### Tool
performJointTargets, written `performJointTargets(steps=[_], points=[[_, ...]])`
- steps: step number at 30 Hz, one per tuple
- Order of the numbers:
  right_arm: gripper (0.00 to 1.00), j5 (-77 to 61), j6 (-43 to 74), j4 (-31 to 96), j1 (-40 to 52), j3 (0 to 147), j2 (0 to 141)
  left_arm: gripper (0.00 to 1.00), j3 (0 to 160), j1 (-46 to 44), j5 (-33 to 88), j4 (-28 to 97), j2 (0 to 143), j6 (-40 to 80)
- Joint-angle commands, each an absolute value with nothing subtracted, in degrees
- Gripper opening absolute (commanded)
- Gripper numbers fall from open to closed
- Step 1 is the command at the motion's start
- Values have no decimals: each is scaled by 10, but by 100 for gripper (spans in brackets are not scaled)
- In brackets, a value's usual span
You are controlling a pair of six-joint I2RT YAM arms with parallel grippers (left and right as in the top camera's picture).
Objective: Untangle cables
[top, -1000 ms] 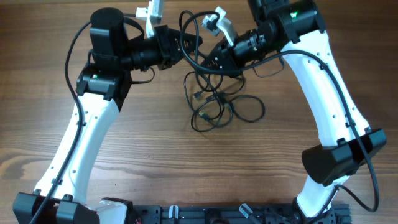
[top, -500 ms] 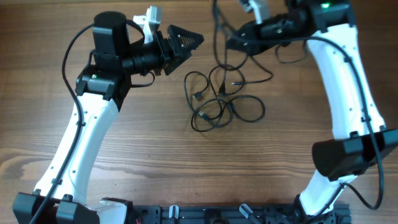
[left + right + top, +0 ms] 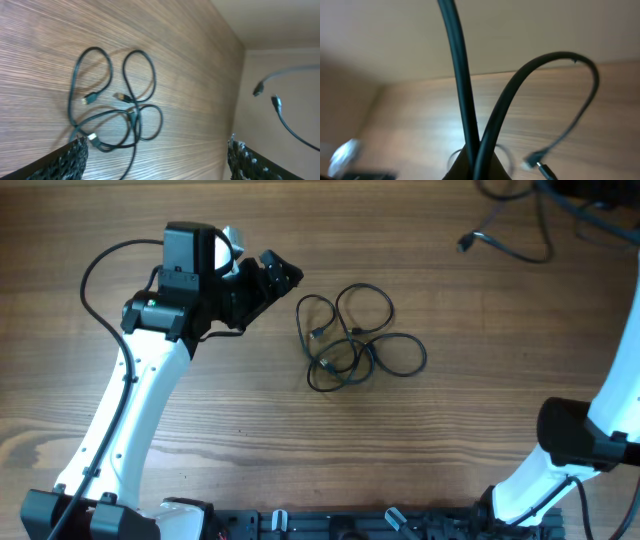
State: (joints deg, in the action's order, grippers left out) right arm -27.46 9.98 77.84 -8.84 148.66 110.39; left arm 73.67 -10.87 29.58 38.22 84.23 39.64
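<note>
The separate cable comes down next over empty wood, toward the right in the overhead view, as my right gripper tips downward and lowers it.
A loose tangle of thin black cables (image 3: 352, 340) lies on the wood table, with small plugs showing inside its loops (image 3: 115, 117). My left gripper (image 3: 272, 284) hovers to the left of the tangle, open and empty. In the left wrist view its mesh-covered fingertips (image 3: 71, 159) stand wide apart at the bottom corners (image 3: 155, 167). My right gripper (image 3: 477, 161) is shut on two strands of a separate black cable (image 3: 462, 85). That cable (image 3: 505, 235) hangs at the top right, clear of the tangle, with a plug end (image 3: 540, 167) dangling free.
The right arm's white link (image 3: 620, 380) runs down the right edge, its base (image 3: 575, 435) at the lower right. The left arm (image 3: 130, 400) crosses the left side. A dark rail (image 3: 350, 525) lines the front edge.
My left gripper has opened, let go of the cables and drawn back to the left. The right gripper has carried one cable up and to the far right, out of the tangle.
</note>
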Motion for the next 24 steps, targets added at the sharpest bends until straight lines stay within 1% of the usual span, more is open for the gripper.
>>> performJointTargets(steps=[1,5,7,10,13,17,24], points=[[4,-50,221,792,-118,1472,1105,91,738,-123,244,398,841,364],[4,112,335,784,-143,1397,1105,92,738,-147,215,401,842,364],[4,155,382,755,-159,1348,1105,92,738,-156,206,401,842,364],[4,156,383,685,-178,1263,1105,92,738,-163,201,402,842,364],[4,202,383,587,-196,1148,1105,92,738,-169,200,401,842,364],[4,212,384,493,-232,1034,1105,92,738,-170,196,401,842,364],[4,212,375,392,-286,935,1105,93,738,-171,196,401,842,364]])
